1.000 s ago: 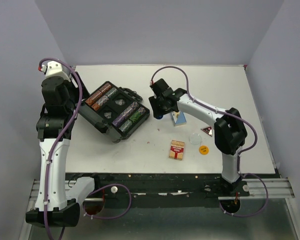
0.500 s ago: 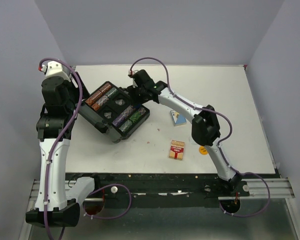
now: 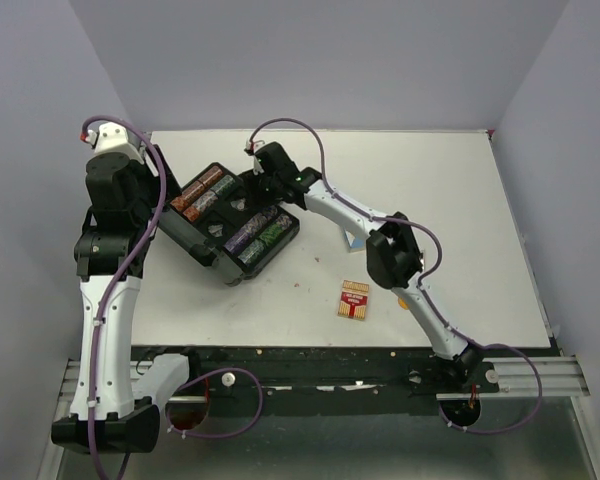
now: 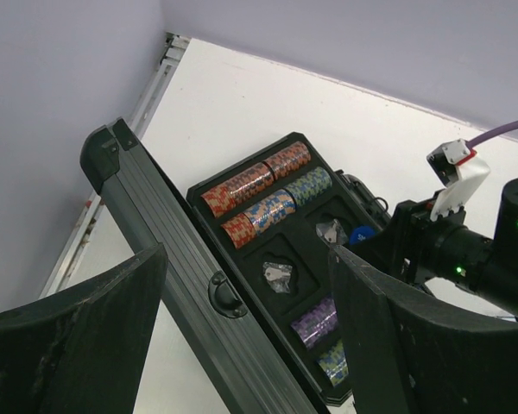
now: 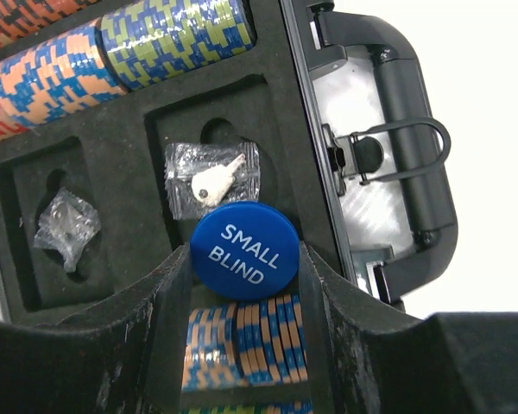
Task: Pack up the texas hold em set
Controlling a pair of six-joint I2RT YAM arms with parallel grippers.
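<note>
The right gripper lowers and shifts toward the bagged key next, over the pocket's middle (image 3: 240, 203) (image 5: 224, 173), before it opens.
The black case (image 3: 192, 238) of the texas hold em set lies open at the table's left, with rows of multicoloured chips (image 3: 202, 190) and purple and green chips (image 3: 257, 233) in its tray. My right gripper (image 5: 244, 263) is shut on a round blue button (image 5: 244, 250) marked SMALL BLIND. It hangs over the tray, just above a pocket that holds a bagged key (image 5: 214, 181). From above, that gripper (image 3: 265, 187) sits at the case's far edge. My left gripper (image 4: 246, 345) is open above the raised lid (image 4: 181, 276), holding nothing. A red card deck (image 3: 355, 300) lies on the table.
A blue card deck (image 3: 354, 238) lies right of the case, partly under my right arm. The case handle (image 5: 406, 155) sticks out on the far side. The right arm stretches across the table's middle. Walls close in on the left, back and right.
My right arm has swung left from beside the blue deck to over the open case, carrying the blue button. The left arm has not moved.
</note>
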